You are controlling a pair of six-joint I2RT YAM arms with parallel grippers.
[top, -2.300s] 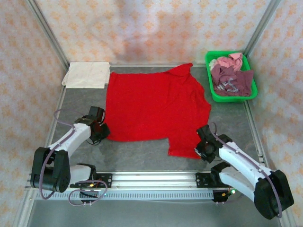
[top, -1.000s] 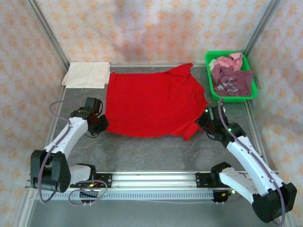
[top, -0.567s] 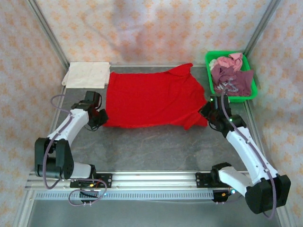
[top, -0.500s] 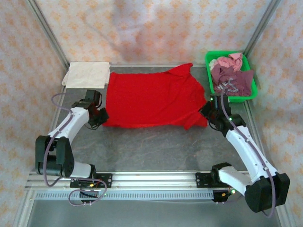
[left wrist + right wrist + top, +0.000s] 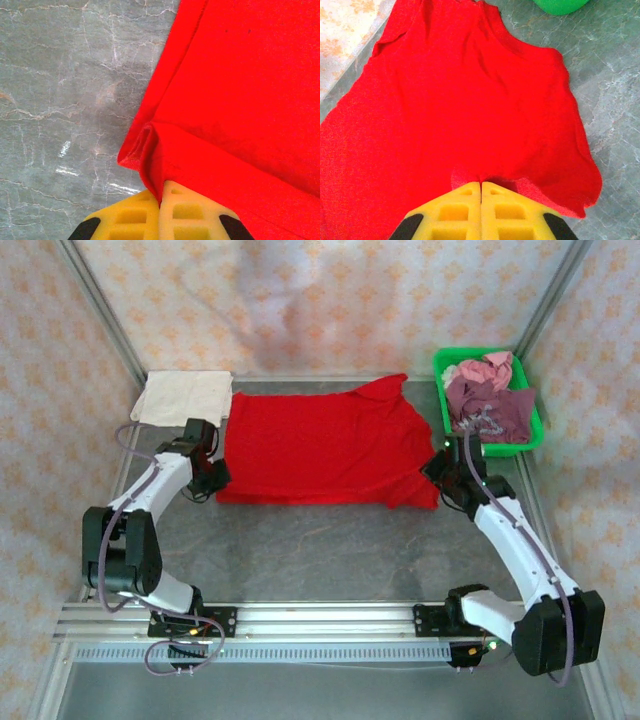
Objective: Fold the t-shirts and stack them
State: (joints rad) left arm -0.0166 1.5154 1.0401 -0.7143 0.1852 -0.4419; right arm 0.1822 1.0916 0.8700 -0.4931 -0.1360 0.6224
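The fold at the pinched corner is still narrow, so my left gripper should carry the corner slightly outward onto the shirt beyond its near edge (image 5: 235,469) (image 5: 187,107) and release it there.
A bright red t-shirt (image 5: 320,445) lies across the middle of the grey table, its near edge folded up over itself. My left gripper (image 5: 215,478) is shut on the shirt's near left corner; the red cloth (image 5: 210,100) is pinched between the yellow fingers (image 5: 125,220). My right gripper (image 5: 440,480) is shut on the near right edge, where red cloth (image 5: 470,100) bunches at the fingertips (image 5: 465,192). A cream-white t-shirt (image 5: 185,397) lies folded at the back left. Maroon and pink t-shirts (image 5: 485,400) are heaped in the basket.
The green plastic basket (image 5: 447,430) stands at the back right, close to my right arm. A metal frame (image 5: 100,310) and patterned walls enclose the table. Bare grey tabletop (image 5: 320,550) stretches between the shirt and the arm bases.
Both grippers have carried the red shirt's near edge away from the bases toward the back, folding it over itself. The fold line now sits farther back and the shirt looks shorter.
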